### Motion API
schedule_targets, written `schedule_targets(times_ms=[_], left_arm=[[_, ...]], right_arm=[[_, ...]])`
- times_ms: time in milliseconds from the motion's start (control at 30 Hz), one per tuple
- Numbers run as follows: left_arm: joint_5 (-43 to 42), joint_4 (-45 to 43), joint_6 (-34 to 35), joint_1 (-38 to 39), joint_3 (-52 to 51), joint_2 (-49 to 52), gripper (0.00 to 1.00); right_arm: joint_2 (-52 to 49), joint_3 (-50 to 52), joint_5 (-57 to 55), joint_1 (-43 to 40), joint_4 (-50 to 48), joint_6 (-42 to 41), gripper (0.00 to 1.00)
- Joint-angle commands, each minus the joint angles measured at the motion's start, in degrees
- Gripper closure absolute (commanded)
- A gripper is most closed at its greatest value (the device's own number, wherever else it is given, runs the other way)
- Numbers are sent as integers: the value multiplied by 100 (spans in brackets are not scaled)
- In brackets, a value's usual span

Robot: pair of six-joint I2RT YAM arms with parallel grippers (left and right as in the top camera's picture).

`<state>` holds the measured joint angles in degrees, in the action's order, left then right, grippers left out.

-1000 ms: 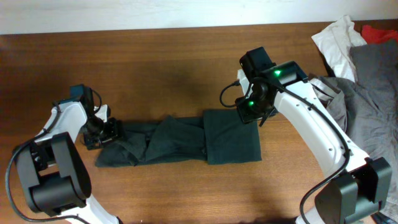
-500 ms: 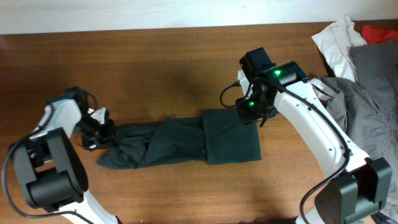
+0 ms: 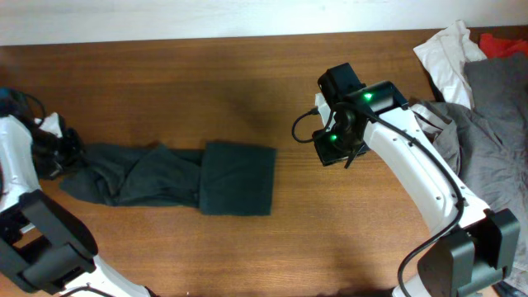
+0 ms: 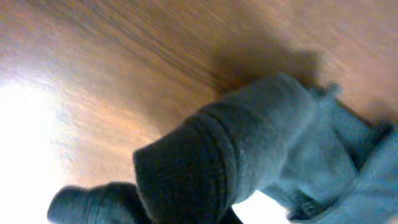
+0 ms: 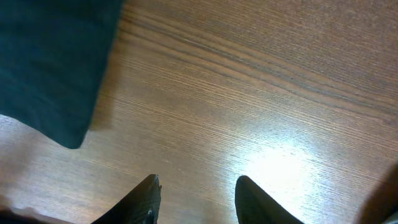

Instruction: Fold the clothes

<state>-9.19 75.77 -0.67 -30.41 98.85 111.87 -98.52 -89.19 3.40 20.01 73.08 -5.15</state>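
My left gripper should next swing over the squared folded end and release the bunched end there, because that square is to the gripper's right in the overhead view.
The dark T-shirt lies as a long folded strip on the left half of the table, its squared folded end to the right. My left gripper is shut on the strip's bunched left end near the table's left edge. Dark ribbed cloth covers the lower middle and right of the left wrist view and hides the fingers. To the right, my right gripper hangs open over bare wood, apart from the shirt. In the right wrist view its fingertips have nothing between them, and a corner of the shirt shows at upper left.
A heap of other garments sits at the right end of the table: white, grey and a bit of red. The right arm reaches across in front of the heap. The wooden table stretches between the arms.
My left gripper closed on the shirt's left end and pulled it left. The whole strip slid leftward, out from under the right gripper. The right arm stayed still.
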Motion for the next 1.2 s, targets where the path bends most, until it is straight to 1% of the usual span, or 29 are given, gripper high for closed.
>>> schedule_targets(times_ms=[0, 100, 167, 233, 400, 567, 667, 833, 933, 1100, 1167], left_arm=[[-793, 553, -68, 282, 400, -101, 99], [-973, 1003, -74, 662, 417, -101, 98], [-975, 1139, -76, 997, 417, -101, 99], [-1139, 1217, -280, 1388, 417, -101, 99], [-1469, 1237, -328, 2365, 415, -101, 99], [-1679, 1220, -264, 3182, 415, -101, 99], [-1674, 1119, -177, 3646, 415, -101, 99], [-1580, 654, 188, 4301, 273, -101, 99], [-1436, 402, 457, 4557, 122, -101, 99], [-1438, 260, 564, 4841, 4, -101, 99], [-1438, 221, 723, 4979, -26, -101, 99]], right_arm=[[28, -46, -118, -28, 4, 24, 56], [28, -46, -258, -52, 4, 11, 56], [28, -46, -376, -142, 4, -142, 56], [28, -46, -369, -284, 7, -179, 56], [28, -46, -354, -610, 74, -240, 56], [28, -44, -372, -702, 107, -103, 53], [28, -44, -376, -702, 107, -105, 53], [28, -44, -369, -702, 116, -105, 53], [28, -44, -372, -702, 133, -105, 53], [28, -44, -372, -702, 131, -105, 53], [28, -44, -372, -702, 131, -105, 53]])
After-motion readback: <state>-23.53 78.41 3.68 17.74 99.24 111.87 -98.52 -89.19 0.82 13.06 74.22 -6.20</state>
